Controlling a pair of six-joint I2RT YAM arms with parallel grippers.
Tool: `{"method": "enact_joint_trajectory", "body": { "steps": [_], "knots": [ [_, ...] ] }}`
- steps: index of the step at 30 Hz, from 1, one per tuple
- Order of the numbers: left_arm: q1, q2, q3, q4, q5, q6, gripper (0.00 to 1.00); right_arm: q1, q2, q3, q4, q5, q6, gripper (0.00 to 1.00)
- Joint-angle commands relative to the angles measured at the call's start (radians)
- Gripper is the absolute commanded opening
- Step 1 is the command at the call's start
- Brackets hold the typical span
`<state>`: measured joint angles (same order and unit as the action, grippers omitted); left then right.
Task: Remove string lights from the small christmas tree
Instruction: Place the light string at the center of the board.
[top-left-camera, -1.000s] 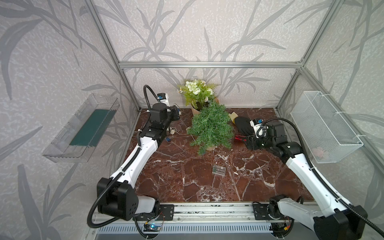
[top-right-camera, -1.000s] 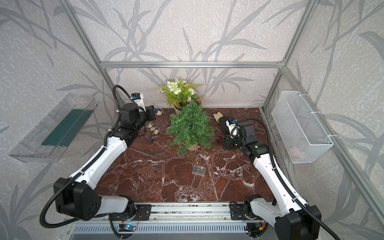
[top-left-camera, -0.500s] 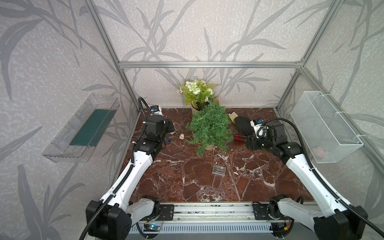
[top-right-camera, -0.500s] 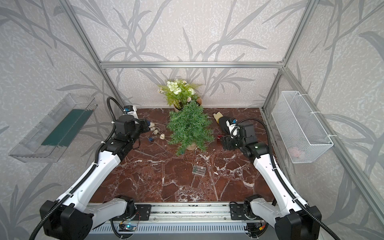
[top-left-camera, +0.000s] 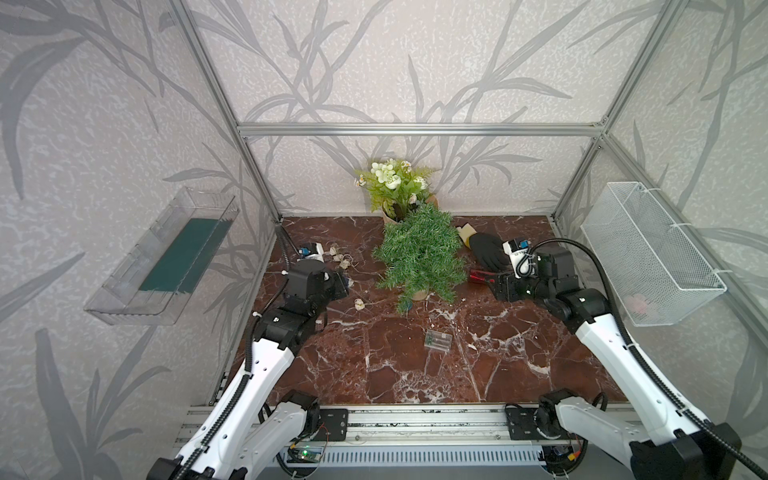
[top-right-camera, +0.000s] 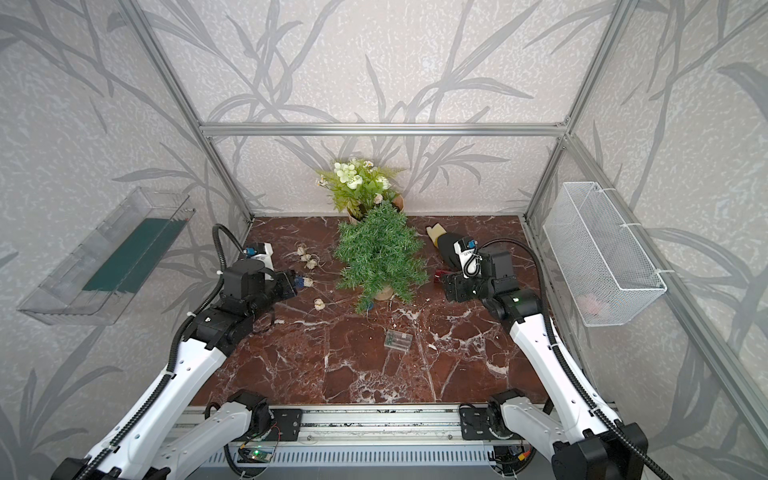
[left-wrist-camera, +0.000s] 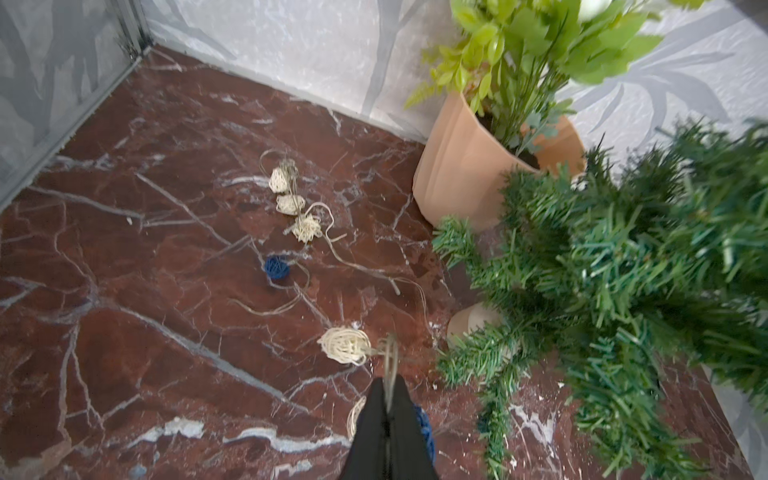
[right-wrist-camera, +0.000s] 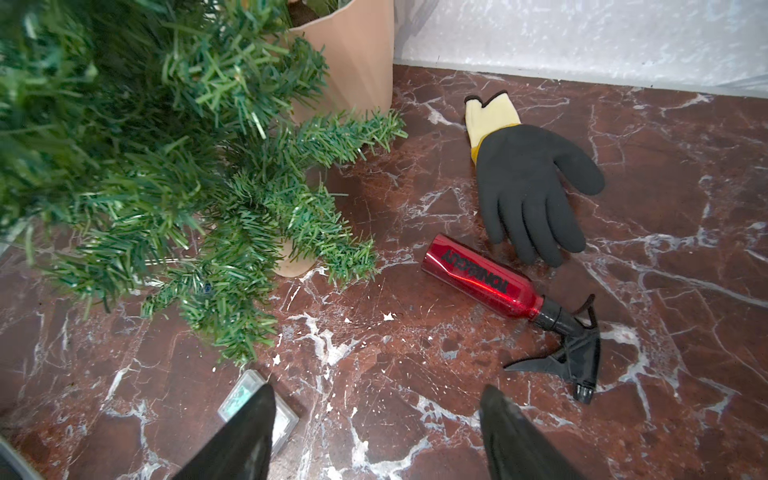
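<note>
The thin wire of the string lights goes back over the bare floor in my left gripper next. It is then released, since the nearer cream ball already lies clear of the tree's branches.
The small christmas tree (top-left-camera: 419, 257) (top-right-camera: 380, 253) stands on its beige base at the back middle, leaning toward the back. The string lights lie on the floor to its left: cream balls (top-left-camera: 340, 257) (left-wrist-camera: 291, 203), a blue ball (left-wrist-camera: 276, 268) and a nearer cream ball (left-wrist-camera: 344, 345) (top-right-camera: 319, 304). My left gripper (left-wrist-camera: 388, 384) (top-left-camera: 343, 284) is shut on the thin wire beside that ball. The clear battery box (top-left-camera: 437, 341) (right-wrist-camera: 286, 419) lies in front of the tree. My right gripper (right-wrist-camera: 376, 395) (top-right-camera: 451, 286) hangs open right of the tree, holding nothing.
A potted white-flowered plant (top-left-camera: 399, 191) in a tan pot (left-wrist-camera: 457, 166) stands behind the tree. A black glove (right-wrist-camera: 528, 187) and a red spray bottle (right-wrist-camera: 478, 278) lie by the right gripper. A wire basket (top-left-camera: 648, 249) and a clear tray (top-left-camera: 166, 257) hang on the side walls.
My left arm has drawn back from the rear corner toward the front, trailing the wire and balls over the floor. The right arm has stayed still.
</note>
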<state>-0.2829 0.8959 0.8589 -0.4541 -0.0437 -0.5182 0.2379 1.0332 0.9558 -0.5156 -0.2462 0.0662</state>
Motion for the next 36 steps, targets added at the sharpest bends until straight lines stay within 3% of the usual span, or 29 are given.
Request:
{"method": "enact_joint_trajectory", "body": {
  "steps": [1,9,10,13,16,19,26,36],
  "knots": [
    [-0.008,-0.001,-0.028,-0.116,-0.036,-0.071,0.0,0.009,-0.031,-0.03,0.031,-0.046,0.046,0.76],
    [-0.111,-0.03,-0.135,-0.082,-0.049,-0.169,0.0,0.086,-0.09,-0.094,0.022,-0.033,0.076,0.76],
    [-0.132,-0.023,-0.143,-0.085,-0.055,-0.169,0.09,0.102,-0.096,-0.105,0.026,-0.022,0.081,0.76],
    [-0.201,0.005,-0.142,-0.113,-0.08,-0.162,0.52,0.136,-0.106,-0.135,0.043,-0.018,0.098,0.76],
    [-0.281,0.012,-0.142,-0.112,-0.122,-0.149,0.71,0.158,-0.113,-0.161,0.063,-0.013,0.113,0.76],
    [-0.358,0.0,-0.142,-0.092,-0.153,-0.127,0.84,0.168,-0.121,-0.179,0.077,-0.013,0.124,0.76],
    [-0.394,0.083,-0.216,0.126,-0.019,0.033,0.81,0.169,-0.14,-0.211,0.092,-0.018,0.131,0.76],
    [-0.397,0.272,-0.305,0.376,0.031,0.17,0.67,0.169,-0.173,-0.238,0.085,-0.012,0.133,0.76]
  ]
}}
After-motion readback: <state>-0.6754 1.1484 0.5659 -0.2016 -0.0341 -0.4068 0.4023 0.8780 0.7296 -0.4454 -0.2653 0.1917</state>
